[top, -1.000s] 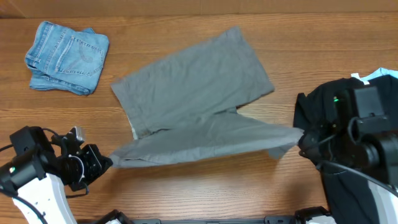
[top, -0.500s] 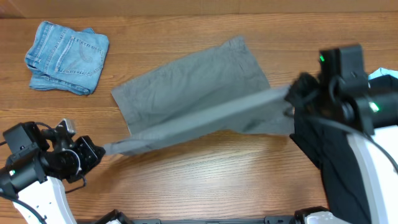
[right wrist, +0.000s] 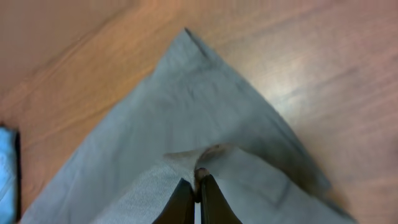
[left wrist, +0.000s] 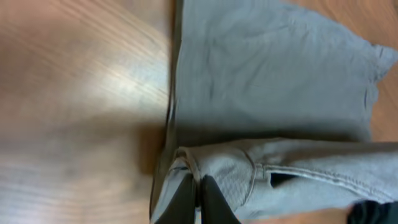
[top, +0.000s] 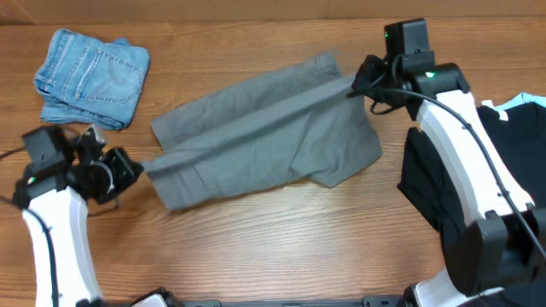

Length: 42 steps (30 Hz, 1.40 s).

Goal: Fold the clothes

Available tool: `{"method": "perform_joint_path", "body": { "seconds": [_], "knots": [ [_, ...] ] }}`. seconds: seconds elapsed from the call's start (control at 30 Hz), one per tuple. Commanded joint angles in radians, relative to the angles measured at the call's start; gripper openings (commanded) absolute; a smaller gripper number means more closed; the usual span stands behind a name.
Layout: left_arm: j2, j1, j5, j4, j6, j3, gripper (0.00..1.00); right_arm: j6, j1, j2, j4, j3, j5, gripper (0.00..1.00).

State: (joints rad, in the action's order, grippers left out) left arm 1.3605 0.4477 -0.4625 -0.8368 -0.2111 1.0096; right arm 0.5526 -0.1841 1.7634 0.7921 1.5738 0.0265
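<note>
My left gripper holds the waistband and needs to go outward and down to the far corner of the lower layer (top: pixel 159 129) next. It should release the waistband there, because that layer lies uncovered beyond it.
The grey-olive shorts (top: pixel 256 136) lie across the middle of the table with one layer lifted and stretched between both arms. My left gripper (top: pixel 136 167) is shut on the waistband corner (left wrist: pixel 186 162) at the left end. My right gripper (top: pixel 354 85) is shut on the hem corner (right wrist: pixel 202 168) at the upper right, above the lower layer. In the left wrist view the belt loop and a pocket slit (left wrist: pixel 283 178) show beside the black fingers (left wrist: pixel 214 202). The right wrist view shows the flat lower leg (right wrist: pixel 186 93) ending in a point on the wood.
Folded light-blue denim (top: pixel 92 77) sits at the back left corner. A black T-shirt (top: pixel 512 162) lies at the right edge under the right arm, with a pale blue item (top: pixel 525 102) beside it. Bare wooden table (top: pixel 281 239) fills the front.
Both grippers carried the front edge of the shorts away from me, over the lower layer. The right gripper travelled from the front right to the back right; the left moved slightly back.
</note>
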Motion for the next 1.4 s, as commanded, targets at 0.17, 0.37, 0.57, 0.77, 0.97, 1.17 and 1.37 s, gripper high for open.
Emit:
{"method": "perform_joint_path", "body": {
  "seconds": [0.17,0.37,0.57,0.77,0.97,1.17,1.37],
  "knots": [
    [0.108,-0.105,0.189,0.216,-0.111,0.026,0.04,-0.011,0.023,0.042,-0.224,0.024,-0.084,0.04],
    [0.145,-0.148,0.272,0.288,-0.119,0.026,0.04,-0.011,0.023,0.073,-0.346,0.024,-0.016,0.04],
    [0.175,-0.161,0.341,0.296,-0.129,0.026,0.06,0.000,0.023,0.141,-0.388,0.024,0.009,0.04],
    [0.195,-0.161,0.354,0.325,-0.130,0.026,0.43,-0.006,0.023,0.212,-0.427,0.024,0.028,0.62],
    [0.195,-0.158,0.377,0.316,-0.129,0.034,0.86,-0.073,0.058,0.186,-0.307,0.025,0.060,1.00],
    [0.196,-0.166,0.260,0.193,-0.097,0.034,0.82,-0.135,0.146,0.111,0.001,0.025,0.084,0.98],
    [0.238,-0.199,0.263,0.103,-0.035,0.010,0.86,-0.153,0.193,0.122,0.160,-0.040,0.088,0.91]
  ]
}}
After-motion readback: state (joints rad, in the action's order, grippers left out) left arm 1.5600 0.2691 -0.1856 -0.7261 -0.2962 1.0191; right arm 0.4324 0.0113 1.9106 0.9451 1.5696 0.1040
